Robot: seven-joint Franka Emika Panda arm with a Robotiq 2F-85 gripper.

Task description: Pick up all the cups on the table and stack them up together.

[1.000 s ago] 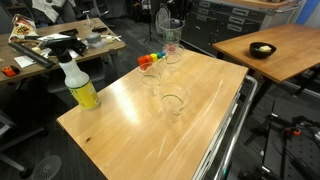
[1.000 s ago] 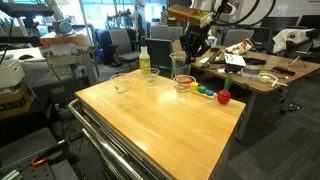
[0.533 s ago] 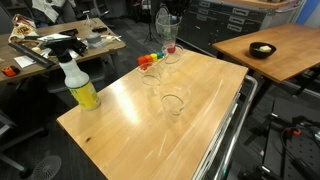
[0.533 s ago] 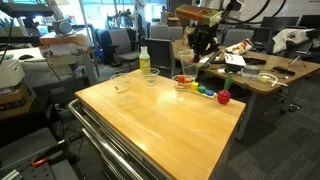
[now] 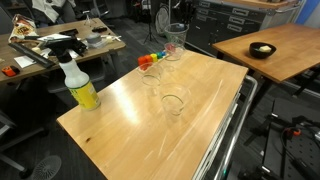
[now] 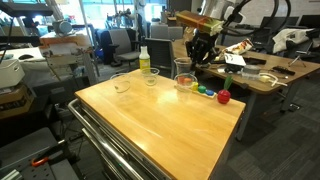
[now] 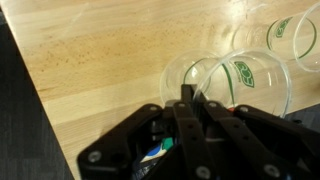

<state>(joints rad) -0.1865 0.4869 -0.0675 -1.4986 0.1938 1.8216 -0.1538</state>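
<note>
My gripper needs to move down next until the held cup sits inside the cup beside the colourful blocks, which stands below my gripper, and then let go of the held cup's rim.
My gripper [image 5: 172,22] [image 6: 197,52] is shut on the rim of a clear plastic cup [image 5: 176,38] [image 6: 183,68]. It holds the cup just above another clear cup [image 6: 184,85] at the far edge of the light wooden table [image 5: 130,130] [image 6: 150,125]. Two more clear cups stand apart on the table [image 5: 151,78] [image 5: 174,103] [image 6: 151,77] [image 6: 122,85]. In the wrist view the fingers [image 7: 188,100] pinch the rim of the held cup [image 7: 250,80], which has a green logo. Another cup [image 7: 300,40] shows at the top right.
A spray bottle [image 5: 80,85] [image 6: 144,60] stands at one table corner. Small colourful blocks [image 5: 150,60] [image 6: 205,92] lie beside the cups at the far edge. A darker table with a black bowl [image 5: 262,49] and a cluttered desk [image 5: 60,45] stand nearby.
The gripper with the cup in it has shifted slightly sideways and a little lower over the cup at the table's far edge. The other cups have not moved.
</note>
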